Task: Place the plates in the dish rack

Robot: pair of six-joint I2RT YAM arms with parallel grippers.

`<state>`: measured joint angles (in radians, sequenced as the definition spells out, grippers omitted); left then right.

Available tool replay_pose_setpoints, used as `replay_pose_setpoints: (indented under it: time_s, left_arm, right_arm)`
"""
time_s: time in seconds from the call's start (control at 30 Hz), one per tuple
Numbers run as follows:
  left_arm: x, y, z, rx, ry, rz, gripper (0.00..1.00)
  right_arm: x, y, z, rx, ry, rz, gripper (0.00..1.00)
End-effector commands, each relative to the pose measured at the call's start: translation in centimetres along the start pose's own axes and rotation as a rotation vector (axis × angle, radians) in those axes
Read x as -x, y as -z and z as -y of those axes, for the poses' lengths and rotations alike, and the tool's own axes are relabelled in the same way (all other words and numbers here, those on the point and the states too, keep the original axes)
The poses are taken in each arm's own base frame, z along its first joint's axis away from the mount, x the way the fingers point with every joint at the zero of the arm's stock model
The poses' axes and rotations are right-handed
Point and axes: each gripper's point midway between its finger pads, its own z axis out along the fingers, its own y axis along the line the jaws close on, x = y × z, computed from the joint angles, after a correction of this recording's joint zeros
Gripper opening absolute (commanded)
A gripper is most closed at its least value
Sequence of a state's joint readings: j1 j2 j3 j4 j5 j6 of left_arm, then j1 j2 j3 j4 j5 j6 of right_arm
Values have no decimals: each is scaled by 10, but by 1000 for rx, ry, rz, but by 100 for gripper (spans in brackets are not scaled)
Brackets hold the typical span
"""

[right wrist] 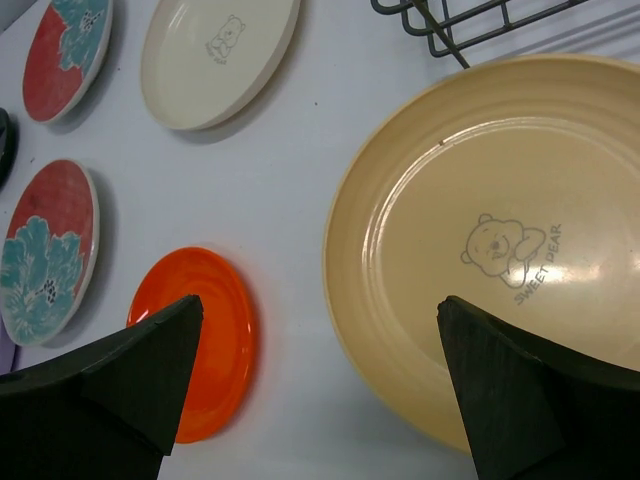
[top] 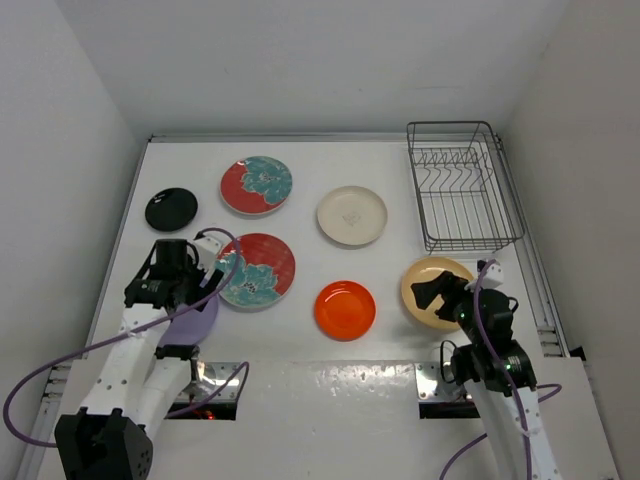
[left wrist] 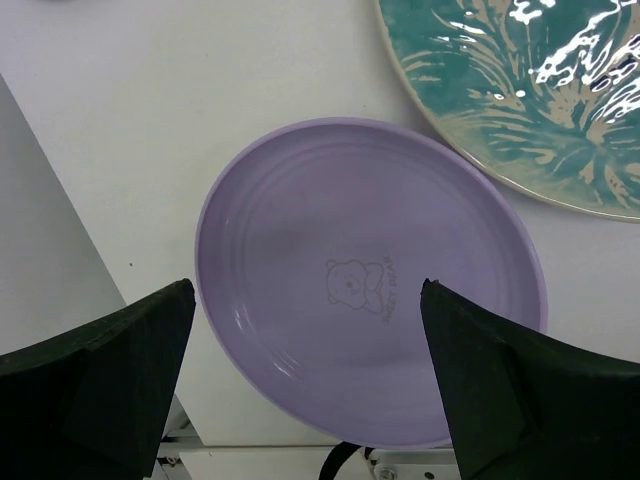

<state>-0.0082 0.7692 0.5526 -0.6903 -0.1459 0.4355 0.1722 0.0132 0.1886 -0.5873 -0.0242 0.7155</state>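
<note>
My left gripper moves down next toward the nearby side bar, onto the lavender plate's outer rim [left wrist: 226, 352] below it, clear of the neighboring red plate.
My left gripper [left wrist: 308, 290] is open and hovers over the lavender plate [left wrist: 370, 260], which lies flat at the table's near left [top: 198, 318]. My right gripper [right wrist: 320, 305] is open above the left rim of the tan-yellow plate [right wrist: 500, 240], with one finger over the plate and the other towards the orange plate [right wrist: 200, 340]. The two red plates with teal flowers [top: 256, 185] [top: 258, 270], the cream plate [top: 351, 215] and the small black plate [top: 170, 209] lie flat on the table. The dark wire dish rack [top: 462, 190] stands at the far right and holds no plates.
The table's raised side rails run along the left and right edges [top: 535, 270]. The rack's near corner [right wrist: 470, 25] sits just beyond the tan-yellow plate. Two metal mounting plates [top: 330, 375] lie along the near edge, one by each arm.
</note>
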Motion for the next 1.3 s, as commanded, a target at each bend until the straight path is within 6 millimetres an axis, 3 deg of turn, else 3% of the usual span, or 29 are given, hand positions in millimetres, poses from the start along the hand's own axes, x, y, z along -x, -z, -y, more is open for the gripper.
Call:
replay_pose_setpoints:
  time_s: [0.0,0.17,0.33,0.4,0.43,0.5,0.6,0.67,0.7,0.73,0.87,1.03,1.17,1.2,1.23,1.27]
  left_arm:
    - [6,4,-9,37,43,39,100]
    - [6,5,-10,41,44,45,100]
    - [29,16,-44,103,91,17,100]
    - [29,7,-51,19,128,-112,100]
    - [20,3,-62,-14,172,-170,98]
    - [25,-11,-63,-182,257,-208,94]
    - [10,-22,-82,-202,370,-229,94]
    - [-11,-35,-89,-197,394,-287,94]
    - [-33,-46,-92,-194,418,-349,94]
    - [-39,-45,-97,-178,433,-362,92]
    - [-79,-64,-93,-235,508,-447,89]
    - [-117,-79,-63,-347,560,-528,81]
    - [-142,-86,-50,-399,586,-572,59]
    - [-144,-86,-51,-410,601,-549,42]
    - [-144,-84,-49,-425,604,-545,34]
    - [-145,-82,-53,-417,609,-529,15]
  right_arm:
    - [8,1,0,-11,-8,34,100]
    - [5,0,2,-26,5,5,100]
    - [9,-1,1,-25,22,6,100]
    - [9,-1,1,-29,31,-1,100]
    - [12,0,0,-26,39,6,100]
    - [13,0,0,-32,45,3,100]
    - [16,1,-2,-28,58,4,100]
    - [18,2,-4,-25,64,7,100]
    - [17,2,-3,-25,64,7,100]
    - [18,1,-4,-23,64,9,100]
    - [19,-1,-4,-18,72,17,100]
    - [25,-5,-6,-20,85,20,100]
    - [30,-7,-11,-17,90,11,100]
    - [31,-8,-12,-12,89,12,100]
    - [32,-8,-13,-12,87,6,100]
    - [34,-8,-15,-7,87,12,100]
